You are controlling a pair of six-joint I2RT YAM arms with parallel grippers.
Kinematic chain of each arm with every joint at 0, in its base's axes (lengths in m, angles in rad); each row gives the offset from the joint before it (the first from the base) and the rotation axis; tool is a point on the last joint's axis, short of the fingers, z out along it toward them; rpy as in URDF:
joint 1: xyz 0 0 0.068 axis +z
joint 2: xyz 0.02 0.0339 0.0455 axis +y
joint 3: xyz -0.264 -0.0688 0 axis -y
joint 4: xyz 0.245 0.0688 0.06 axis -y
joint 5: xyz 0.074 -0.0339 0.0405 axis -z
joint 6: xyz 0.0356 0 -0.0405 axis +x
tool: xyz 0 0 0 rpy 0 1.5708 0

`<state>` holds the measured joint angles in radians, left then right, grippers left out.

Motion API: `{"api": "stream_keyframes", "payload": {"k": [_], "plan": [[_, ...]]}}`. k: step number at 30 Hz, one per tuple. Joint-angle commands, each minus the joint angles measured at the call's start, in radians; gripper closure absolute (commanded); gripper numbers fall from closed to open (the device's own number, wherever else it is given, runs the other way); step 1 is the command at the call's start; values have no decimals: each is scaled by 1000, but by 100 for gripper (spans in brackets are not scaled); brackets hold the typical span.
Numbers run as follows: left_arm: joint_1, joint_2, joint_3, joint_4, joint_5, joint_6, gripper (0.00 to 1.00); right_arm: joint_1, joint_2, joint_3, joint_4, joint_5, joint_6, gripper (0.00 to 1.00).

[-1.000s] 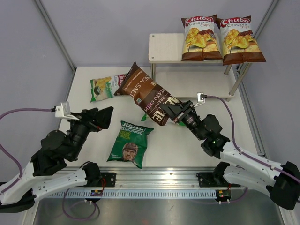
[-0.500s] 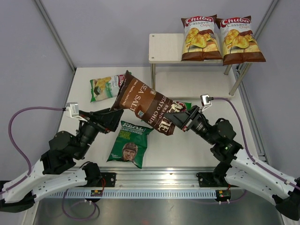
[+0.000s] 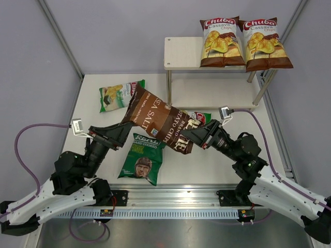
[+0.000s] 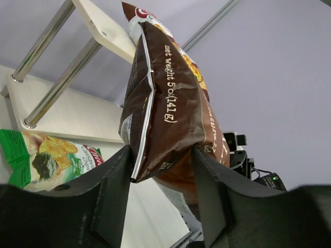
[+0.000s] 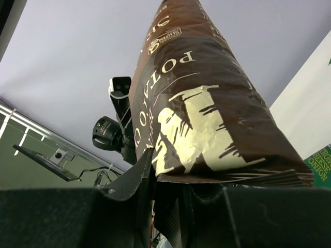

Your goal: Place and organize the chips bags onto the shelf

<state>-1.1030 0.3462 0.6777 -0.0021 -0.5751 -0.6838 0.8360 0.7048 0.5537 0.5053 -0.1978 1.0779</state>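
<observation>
My right gripper will next move up and outward to the top board's end (image 3: pixel 183 53) beside the Chuba bags and let go of the brown Sea Salt bag (image 3: pixel 155 118), because that end of the board is empty.
The dark brown Kettle bag (image 3: pixel 155 118) hangs in the air over the table, stretched between both arms. My right gripper (image 3: pixel 192 135) is shut on its lower end (image 5: pixel 201 103). My left gripper (image 3: pixel 124 129) has both fingers pressed against the bag's other end (image 4: pixel 170 113). Two brown-and-white Chuba bags (image 3: pixel 222 41) (image 3: pixel 265 44) stand on the shelf's top board (image 3: pixel 181 51). One green Chuba bag (image 3: pixel 120 94) lies at the table's far left. Another green Chuba bag (image 3: pixel 199 118) peeks out behind the held bag. Below it, flat on the table, lies the dark green REAL bag (image 3: pixel 144 157).
The shelf's lower board (image 3: pixel 212 93) carries nothing that I can see. Thin metal legs (image 3: pixel 168 88) stand just beyond the held bag. A metal rail (image 3: pixel 170 199) runs along the near table edge between the arm bases.
My left gripper moved to the Kettle bag's free end and its jaws closed in on it. The right arm swung the bag lower and leftward, still holding it.
</observation>
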Motion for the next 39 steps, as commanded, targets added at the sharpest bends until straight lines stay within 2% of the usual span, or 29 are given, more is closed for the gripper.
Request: {"api": "stream_keyframes", "payload": {"k": [1,2,4,5,7,8,11,13,19,20,22,23,25,30,37,39], "plan": [[-4,-22,-7,131,-2,39,50,2,-13,-14,113,-55,14,94],[-3,-32,-7,129,-5,41,58,2,-21,-20,110,-57,11,94],[-3,-41,-12,129,-12,49,65,2,-30,-21,84,-60,1,94],[-3,-44,-9,114,-15,49,72,2,-39,-20,72,-61,-18,94],[-3,-52,0,93,-25,64,78,2,-51,-20,33,-68,-39,94],[-3,-53,16,65,-29,70,85,2,-68,-20,24,-74,-61,94],[-4,-64,45,25,-23,108,97,2,-105,-15,-28,-94,-101,94],[-3,-76,63,5,-8,142,100,2,-128,-5,-88,-91,-121,95],[-3,-64,151,-117,29,211,99,2,-169,27,-181,-48,-174,94],[-3,-53,167,-166,14,219,96,2,-159,38,-198,-37,-191,94],[-4,-38,235,-240,-23,228,77,2,-146,63,-235,9,-202,94],[-4,-24,261,-327,-49,227,52,2,-136,72,-250,32,-207,95],[-4,-23,319,-398,-101,219,16,2,-128,90,-267,104,-207,96],[-4,-42,411,-654,-291,147,1,2,-74,133,-268,268,-199,96],[-4,68,427,-981,-351,89,1,2,87,245,-202,429,-96,96],[-4,80,381,-996,-344,95,1,2,151,284,-194,466,-61,96]]}}
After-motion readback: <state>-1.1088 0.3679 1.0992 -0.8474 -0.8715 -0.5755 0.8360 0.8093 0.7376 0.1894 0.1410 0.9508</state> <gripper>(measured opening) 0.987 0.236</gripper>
